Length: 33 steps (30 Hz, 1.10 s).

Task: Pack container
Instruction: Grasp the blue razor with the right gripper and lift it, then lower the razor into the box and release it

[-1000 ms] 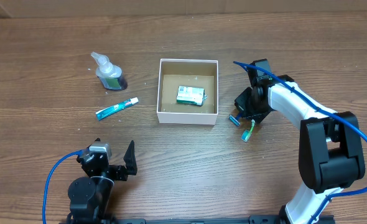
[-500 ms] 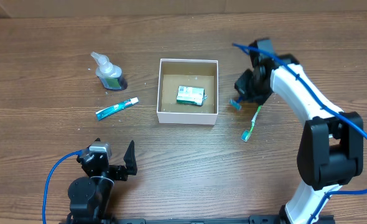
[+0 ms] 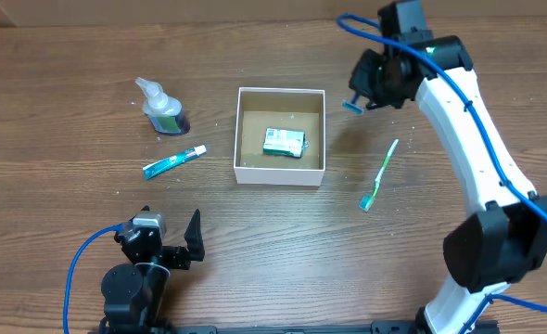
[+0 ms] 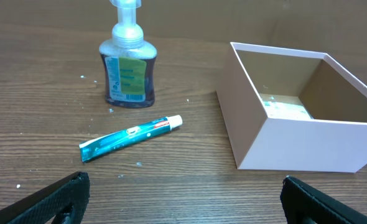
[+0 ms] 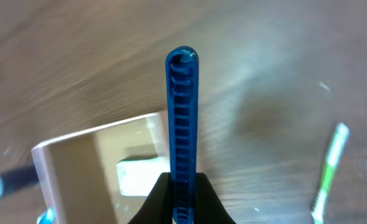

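Observation:
I should swing my right gripper across over the container next, turning it, and lower the blue ribbed stick there, because the container's bare brown bottom shows [image 3: 276, 121] [image 5: 124, 144] beside the green-and-white packet.
The container [image 3: 278, 174] is a square white-walled box with a brown inside, at the table's middle; it also shows in the left wrist view [image 4: 308, 146] and the right wrist view [image 5: 65, 180]. A green-and-white packet [image 3: 284, 143] lies inside it. My right gripper [image 3: 359, 93] is shut on a blue ribbed plastic stick [image 5: 183, 118] and holds it in the air just right of the container's far right corner. My left gripper [image 4: 183, 202] is open and empty, low near the front left.
A green toothbrush [image 3: 380, 174] lies on the wood right of the container. A teal toothpaste tube [image 3: 173, 161] and a clear pump bottle [image 3: 162, 109] with blue liquid sit left of the container.
My right gripper has risen and moved toward the far side with the blue stick, away from the toothbrush, which stays on the table. The left arm has not moved.

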### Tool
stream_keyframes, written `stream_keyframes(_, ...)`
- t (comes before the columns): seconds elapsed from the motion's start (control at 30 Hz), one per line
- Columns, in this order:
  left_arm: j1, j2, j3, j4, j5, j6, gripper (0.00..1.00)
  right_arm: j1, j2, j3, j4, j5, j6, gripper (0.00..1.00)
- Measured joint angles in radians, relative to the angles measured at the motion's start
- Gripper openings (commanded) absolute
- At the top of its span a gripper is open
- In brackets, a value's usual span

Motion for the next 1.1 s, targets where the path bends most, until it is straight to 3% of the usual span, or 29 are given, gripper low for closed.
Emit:
stream_keyframes(0.1,0.000,0.000,0.000,0.000,0.000,0.000,1.00,0.075,-0.014,0.019,0.032,-0.039,-0.175,0.04)
stream_keyframes(0.33,0.000,0.000,0.000,0.000,0.000,0.000,1.00,0.283,-0.016,-0.006,0.035,-0.107,-0.740,0.04)
stream_keyframes(0.57,0.000,0.000,0.000,0.000,0.000,0.000,1.00,0.317,-0.017,-0.119,0.071,-0.117,-1.121,0.04)
stream_keyframes(0.83,0.000,0.000,0.000,0.000,0.000,0.000,1.00,0.312,-0.017,-0.205,0.148,-0.117,-1.387,0.04)
stream_keyframes(1.03,0.000,0.000,0.000,0.000,0.000,0.000,1.00,0.312,-0.017,-0.216,0.193,-0.099,-1.464,0.04)
stream_keyframes(1.07,0.000,0.000,0.000,0.000,0.000,0.000,1.00,0.312,-0.017,-0.216,0.199,-0.093,-1.474,0.23)
stream_keyframes(1.1,0.000,0.000,0.000,0.000,0.000,0.000,1.00,0.311,-0.017,-0.216,0.202,-0.089,-1.484,0.65)
